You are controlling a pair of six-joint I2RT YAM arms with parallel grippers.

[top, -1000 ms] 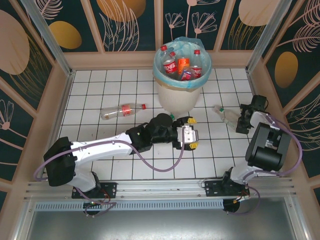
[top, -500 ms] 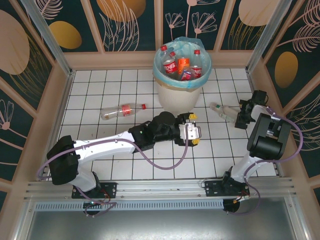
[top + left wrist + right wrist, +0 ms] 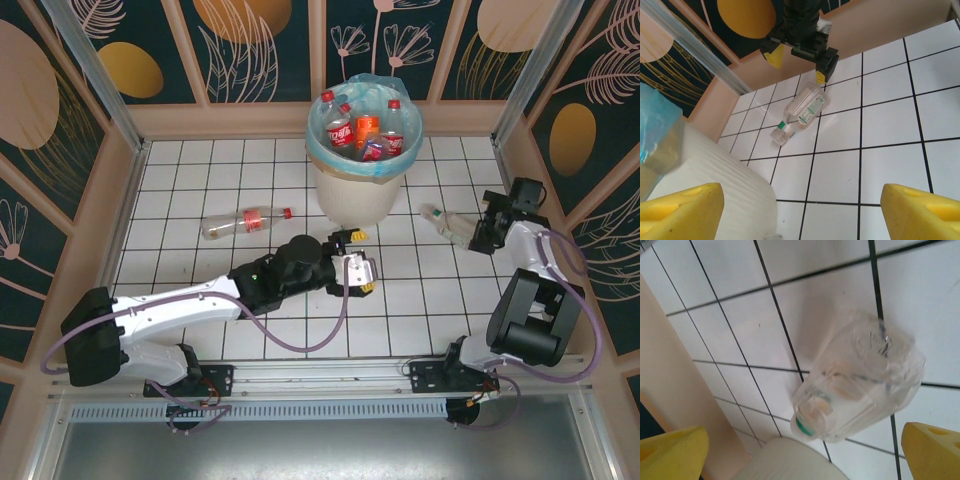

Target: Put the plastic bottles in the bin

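Observation:
The clear bottle goes into the bin (image 3: 330, 190) after my right gripper first moves down over the clear bottle's base (image 3: 466, 234) next, since that wide end faces the gripper's fingers.
The bin (image 3: 330, 190), cream with a blue-green liner, stands at the back centre and holds several plastic bottles (image 3: 365, 132). One red-capped bottle (image 3: 245, 221) lies on the tiles to its left. A clear bottle with a green neck ring (image 3: 447, 225) (image 3: 802, 112) (image 3: 860, 377) lies to its right, base toward my right gripper (image 3: 478, 224) (image 3: 800, 64) (image 3: 802, 452). That gripper is open, with the bottle just ahead of its yellow fingertips (image 3: 935, 450). My left gripper (image 3: 364, 262) (image 3: 800, 215) is open and holds nothing, raised well above the tiles in front of the bin.
White tiled floor (image 3: 200, 170) with beige walls all round; the right wall (image 3: 520, 170) is close behind my right gripper. The bin's wall (image 3: 785, 460) sits just past the clear bottle's neck. My left arm (image 3: 200, 295) stretches across the near tiles.
My left gripper has drawn back to the left, away from the bin's right side. My right wrist has shifted slightly farther back beside the clear bottle, which has barely moved.

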